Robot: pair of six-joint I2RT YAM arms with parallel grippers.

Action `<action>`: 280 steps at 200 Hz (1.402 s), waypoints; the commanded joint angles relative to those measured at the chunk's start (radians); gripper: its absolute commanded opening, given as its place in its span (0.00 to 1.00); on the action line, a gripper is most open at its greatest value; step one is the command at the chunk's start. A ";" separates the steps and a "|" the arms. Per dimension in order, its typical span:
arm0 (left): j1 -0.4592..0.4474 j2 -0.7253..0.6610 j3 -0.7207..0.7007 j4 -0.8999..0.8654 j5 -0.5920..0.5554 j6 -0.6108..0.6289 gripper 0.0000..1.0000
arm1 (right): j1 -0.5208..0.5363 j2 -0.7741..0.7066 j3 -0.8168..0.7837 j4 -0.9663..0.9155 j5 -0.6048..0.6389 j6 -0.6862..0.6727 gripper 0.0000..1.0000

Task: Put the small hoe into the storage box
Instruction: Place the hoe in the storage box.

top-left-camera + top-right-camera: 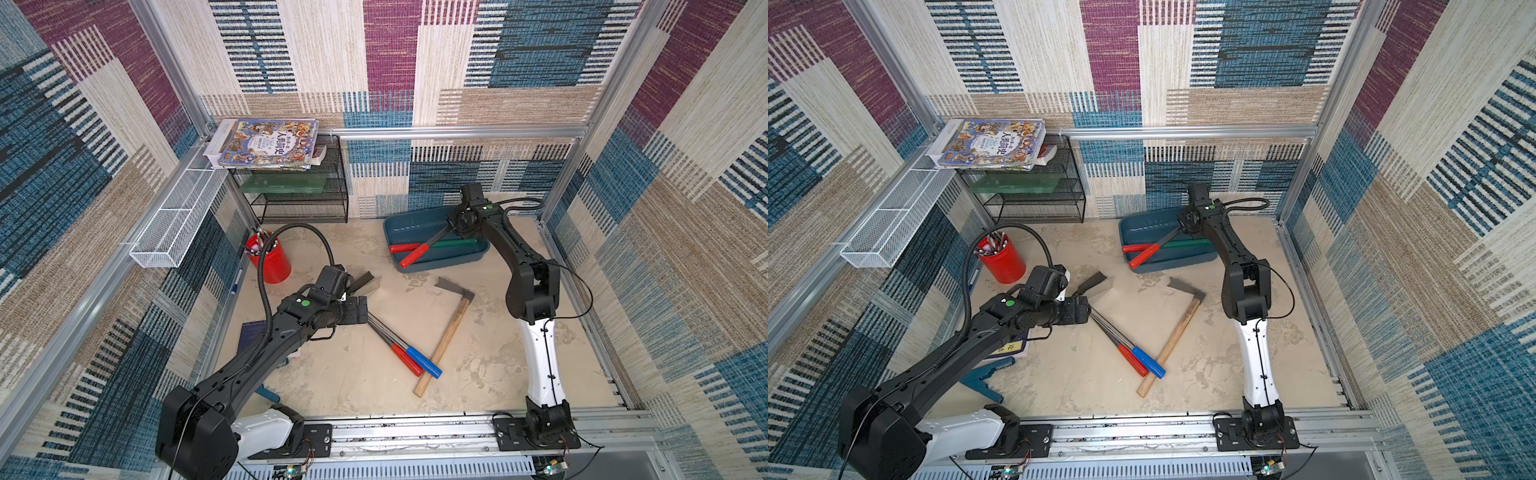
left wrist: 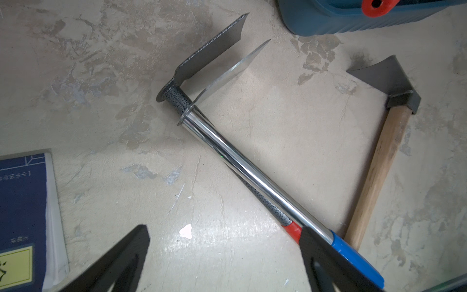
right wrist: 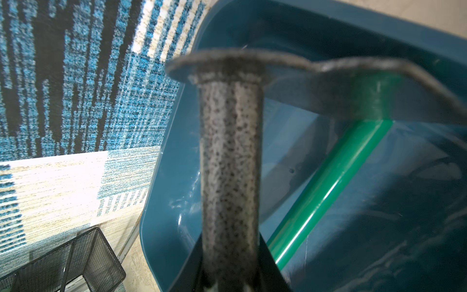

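The hoe's speckled grey stem goes down with my right gripper into the box next and is released there, since the bottom of the dark-teal storage box lies below the gripper.
My right gripper (image 1: 451,227) (image 3: 230,252) is shut on the speckled grey shaft of a small hoe (image 1: 428,245) (image 3: 230,151). It holds the hoe tilted over the dark-teal storage box (image 1: 399,220) (image 3: 177,202), and the hoe's red handle juts past the box's front rim. A green-shafted tool (image 1: 457,243) (image 3: 326,182) with a red grip lies inside the box. My left gripper (image 1: 359,309) (image 2: 225,228) hangs open above two more hoes lying side by side: a chrome one with a blue grip (image 2: 240,161) and a speckled one with a red grip (image 2: 292,228).
A wooden-handled hoe (image 1: 446,336) (image 2: 376,172) lies right of the pair. A red pen cup (image 1: 270,257) stands at the left, with a black mesh rack (image 1: 299,199) holding books (image 1: 266,143) behind it. A white wire basket (image 1: 174,220) hangs on the left wall. A blue book (image 2: 22,202) lies under my left arm.
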 commanded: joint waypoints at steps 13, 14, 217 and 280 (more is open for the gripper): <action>0.000 -0.003 -0.004 -0.009 -0.008 0.000 0.96 | -0.002 0.013 0.024 0.059 -0.002 0.001 0.04; 0.000 -0.003 -0.004 -0.009 -0.008 0.001 0.97 | -0.002 0.014 0.024 0.058 -0.001 0.001 0.04; -0.001 -0.014 -0.025 -0.013 -0.014 -0.011 0.97 | -0.016 0.088 0.060 0.086 -0.019 0.025 0.19; 0.000 -0.012 -0.028 -0.013 -0.017 -0.011 0.97 | -0.016 0.111 0.062 0.110 -0.008 0.023 0.22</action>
